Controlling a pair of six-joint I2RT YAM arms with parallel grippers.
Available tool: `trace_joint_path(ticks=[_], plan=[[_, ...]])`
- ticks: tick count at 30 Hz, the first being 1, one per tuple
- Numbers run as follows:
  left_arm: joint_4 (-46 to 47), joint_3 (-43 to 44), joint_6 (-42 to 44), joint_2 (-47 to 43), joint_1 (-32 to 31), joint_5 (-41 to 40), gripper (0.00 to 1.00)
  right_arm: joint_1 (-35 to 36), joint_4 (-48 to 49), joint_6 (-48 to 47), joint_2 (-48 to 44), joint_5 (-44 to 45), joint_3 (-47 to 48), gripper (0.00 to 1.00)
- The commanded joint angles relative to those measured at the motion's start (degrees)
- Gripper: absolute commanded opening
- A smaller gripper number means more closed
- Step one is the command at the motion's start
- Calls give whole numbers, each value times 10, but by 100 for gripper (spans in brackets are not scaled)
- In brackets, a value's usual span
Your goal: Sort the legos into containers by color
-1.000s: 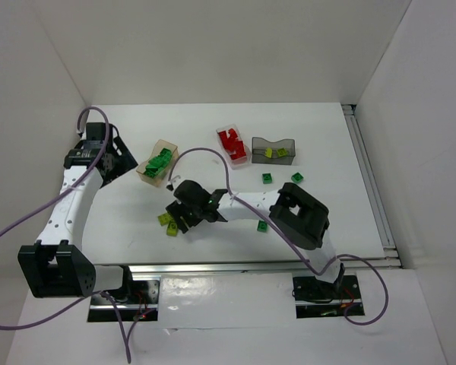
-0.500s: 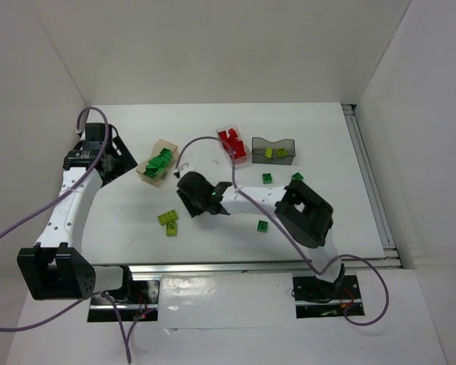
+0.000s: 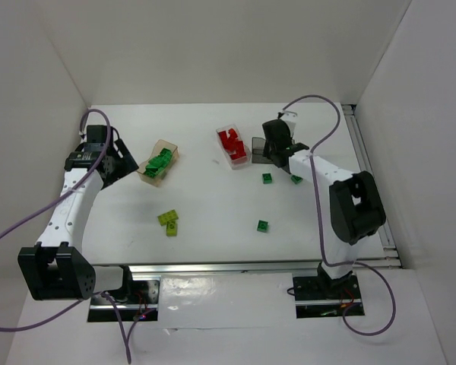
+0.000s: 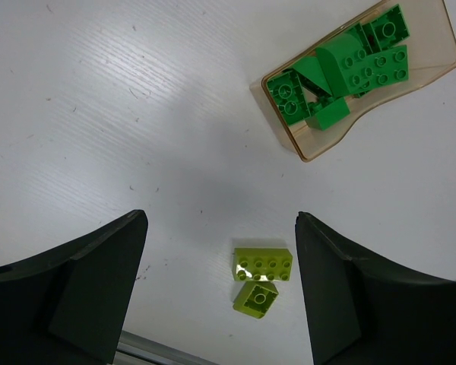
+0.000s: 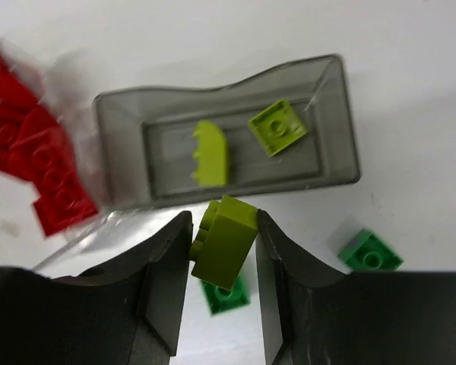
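Observation:
Lime legos already lie inside the smoky grey container, so I should next move my right gripper outward past its near rim and let go of the held lego over the container's bottom.
My right gripper is shut on a lime lego and holds it just in front of the smoky grey container, which has two lime legos in it. In the top view the right gripper partly hides that container. The clear container holds red legos. Dark green legos fill the tan container. My left gripper is open above the table, with two lime legos lying below it, and it sits left of the tan container.
Three dark green legos lie loose on the table: one and another in front of the grey container, and a third nearer the front edge. The metal rail runs along the table's near edge.
The right gripper shut on one lime lego at the front-left pile, then swung back and right to the grey container with it. Two lime legos stay behind. The left arm barely moved.

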Motion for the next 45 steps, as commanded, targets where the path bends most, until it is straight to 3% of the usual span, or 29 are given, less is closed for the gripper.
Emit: trace_joint_path(ticks=[1, 4, 13, 15, 16, 20, 22, 26, 30, 34, 39, 45], plan=[[14, -1, 9, -15, 2, 5, 88, -33, 6, 15, 30, 25, 43, 39], [14, -1, 9, -15, 2, 5, 88, -58, 18, 4, 59, 4, 73, 39], [14, -1, 9, -15, 2, 5, 88, -40, 8, -18, 141, -20, 177, 45], [14, -1, 9, -20, 2, 5, 88, -34, 2, -18, 147, -20, 191, 53], [14, -1, 9, -20, 2, 5, 88, -29, 2, -18, 155, -20, 191, 66], [9, -1, 9, -20, 2, 0, 88, -16, -11, -18, 132, -8, 192, 82], [9, -1, 9, -20, 2, 0, 88, -11, -11, -18, 104, -3, 173, 83], [9, -1, 9, -20, 2, 0, 88, 14, 2, -31, 39, -21, 126, 74], [9, 4, 9, -25, 2, -6, 88, 88, 15, -65, -8, -114, 55, 71], [9, 4, 3, -25, 2, -19, 88, 194, 4, -77, 2, -167, 31, 85], [3, 9, -2, -19, 2, -32, 89, 335, 33, -77, 47, -199, 24, 94], [-3, 16, 3, -19, 2, -37, 89, 410, 18, -64, 100, -190, 71, 95]])
